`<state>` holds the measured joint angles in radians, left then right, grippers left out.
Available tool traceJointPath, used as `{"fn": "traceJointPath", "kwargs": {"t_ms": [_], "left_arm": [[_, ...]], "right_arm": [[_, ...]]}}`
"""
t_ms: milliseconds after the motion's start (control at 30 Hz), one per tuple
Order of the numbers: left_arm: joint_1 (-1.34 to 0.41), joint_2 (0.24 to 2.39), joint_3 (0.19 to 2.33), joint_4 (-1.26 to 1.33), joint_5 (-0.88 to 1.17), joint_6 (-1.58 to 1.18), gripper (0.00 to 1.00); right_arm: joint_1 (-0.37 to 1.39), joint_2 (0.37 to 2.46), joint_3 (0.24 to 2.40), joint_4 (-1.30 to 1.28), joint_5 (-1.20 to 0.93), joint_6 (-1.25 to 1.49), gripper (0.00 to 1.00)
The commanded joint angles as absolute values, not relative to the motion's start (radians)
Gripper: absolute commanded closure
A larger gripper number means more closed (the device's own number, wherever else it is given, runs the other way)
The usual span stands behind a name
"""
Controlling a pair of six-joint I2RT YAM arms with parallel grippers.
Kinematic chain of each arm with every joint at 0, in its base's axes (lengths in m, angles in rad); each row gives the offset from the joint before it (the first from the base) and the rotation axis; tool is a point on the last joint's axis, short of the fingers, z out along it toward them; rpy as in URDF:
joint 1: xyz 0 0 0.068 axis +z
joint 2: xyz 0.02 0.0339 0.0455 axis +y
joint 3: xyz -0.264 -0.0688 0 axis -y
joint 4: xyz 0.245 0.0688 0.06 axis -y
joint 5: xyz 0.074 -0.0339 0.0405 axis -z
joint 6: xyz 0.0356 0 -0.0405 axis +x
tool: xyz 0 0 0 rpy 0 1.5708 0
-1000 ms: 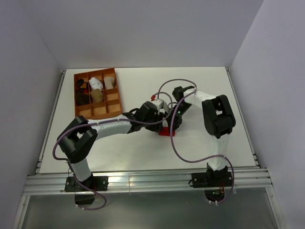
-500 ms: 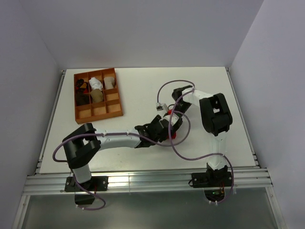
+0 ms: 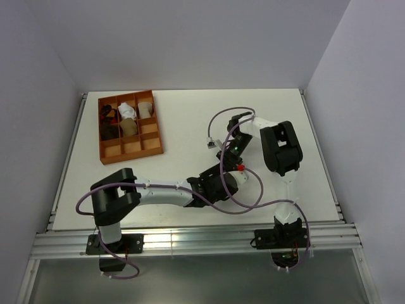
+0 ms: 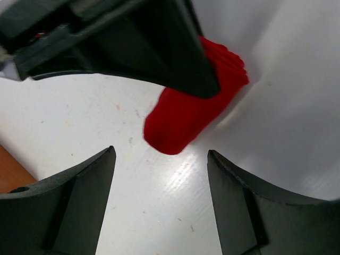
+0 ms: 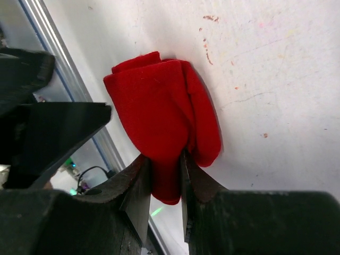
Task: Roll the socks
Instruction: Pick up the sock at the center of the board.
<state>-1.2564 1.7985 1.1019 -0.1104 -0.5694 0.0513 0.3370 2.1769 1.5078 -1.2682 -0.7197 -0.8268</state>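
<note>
I will ease my left gripper down and to the right in the top view next, with its fingers on either side of the red sock (image 3: 241, 168) (image 4: 191, 111), because the sock is just beyond the open fingers.
A red sock (image 5: 159, 122), folded into a thick bundle, lies on the white table; in the top view the grippers hide it. My right gripper (image 5: 166, 186) is shut on the sock's near end. In the left wrist view the sock (image 4: 191, 111) lies ahead of my left gripper (image 4: 159, 202), which is open and empty just short of it. The right gripper's dark finger (image 4: 159, 48) covers part of the sock there. In the top view my left gripper (image 3: 221, 183) sits just below the right gripper (image 3: 234, 158).
An orange divided tray (image 3: 130, 147) stands at the back left with several rolled socks in its far compartments. The right arm's purple cable (image 3: 243, 199) loops over the table near both grippers. Side walls border the table.
The left arm has swung down and to the right, toward the table's front. The right gripper has drawn in closer, and less of the red sock shows from above.
</note>
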Motion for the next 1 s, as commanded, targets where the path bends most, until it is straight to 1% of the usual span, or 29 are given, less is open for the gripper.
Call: {"fn": "traceJointPath", "kwargs": {"t_ms": [0,400,567,733,967], "left_arm": [[-1.301,1.845,1.132,-0.077,-0.601,0.144,0.25],[-1.356,1.956,1.160,-0.028,-0.634,0.221,0.25],[-1.358,1.994,1.169,-0.040,-0.614,0.232,0.28],[-1.359,2.023,1.170,-0.058,-0.600,0.233,0.32],[-1.356,2.062,1.177,-0.075,-0.565,0.230,0.32]], "right_arm": [[0.330,2.230,1.520,-1.259,-0.611,-0.845,0.81],[0.316,2.310,1.583,-1.368,-0.629,-0.870,0.81],[0.307,2.348,1.609,-1.440,-0.664,-0.905,0.80],[0.305,2.344,1.588,-1.447,-0.684,-0.902,0.79],[0.307,2.301,1.542,-1.447,-0.703,-0.930,0.79]]}}
